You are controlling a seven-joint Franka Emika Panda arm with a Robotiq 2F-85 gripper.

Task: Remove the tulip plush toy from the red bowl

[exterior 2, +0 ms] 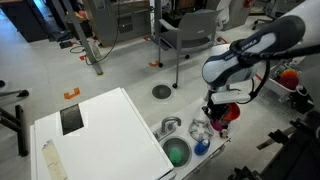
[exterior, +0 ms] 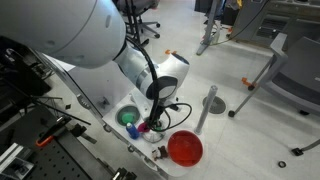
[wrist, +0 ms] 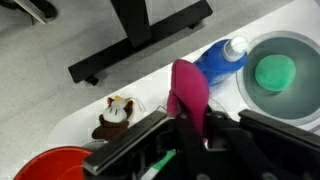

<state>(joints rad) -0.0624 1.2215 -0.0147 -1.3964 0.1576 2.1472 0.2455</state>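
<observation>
My gripper should next move down toward the counter between bowl and blue bottle and let go of the tulip plush, because the toy hangs clear of the red bowl (exterior: 185, 148).
The tulip plush toy (wrist: 188, 92) is magenta and sticks out from between my jaws in the wrist view. My gripper (wrist: 190, 135) is shut on it and holds it above the white counter, apart from the red bowl (wrist: 45, 165) at the lower left. In an exterior view the gripper (exterior: 155, 122) hangs with the pink plush (exterior: 146, 127) to the left of the red bowl (exterior: 185, 148), which looks empty. In an exterior view the gripper (exterior 2: 218, 108) partly hides the bowl (exterior 2: 231, 113).
A small brown and white plush (wrist: 115, 118) lies on the counter near the bowl. A blue bottle (wrist: 222, 60) stands beside a round sink (wrist: 305, 45) that holds a green object (wrist: 275, 72). Chair and table legs (exterior: 205, 110) stand on the floor beyond the counter.
</observation>
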